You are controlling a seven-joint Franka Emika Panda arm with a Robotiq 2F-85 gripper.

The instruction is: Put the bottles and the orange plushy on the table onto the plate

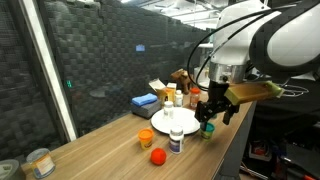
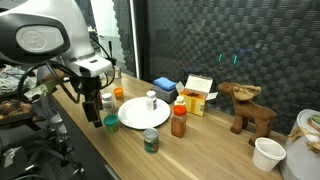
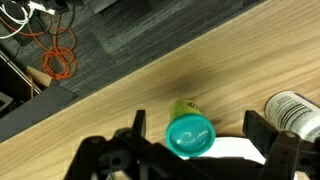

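My gripper moves down and eases outward next until its open fingers straddle the teal cap (image 3: 190,133), since the green bottle stands below it and slightly outward.
A small green bottle with a teal cap (image 3: 190,133) stands upright on the wooden table beside the white plate (image 3: 238,150). It shows in both exterior views (image 1: 208,129) (image 2: 110,121). My gripper (image 3: 197,135) is open just above it, one finger on each side and not touching it (image 1: 210,108) (image 2: 95,104). A white bottle (image 1: 171,117) (image 2: 152,99) stands on the plate (image 1: 160,124) (image 2: 132,117). A dark-labelled bottle (image 1: 176,143) (image 2: 150,140) stands next to the plate. The orange plushy (image 1: 157,155) lies on the table.
A red sauce bottle (image 2: 179,121), a blue box (image 2: 165,86), a yellow-and-white carton (image 2: 198,94) and a brown moose toy (image 2: 248,108) stand further along the table. A white cup (image 2: 267,153) and a tin (image 1: 40,162) stand near the table ends. The table edge (image 1: 228,150) is close under the arm.
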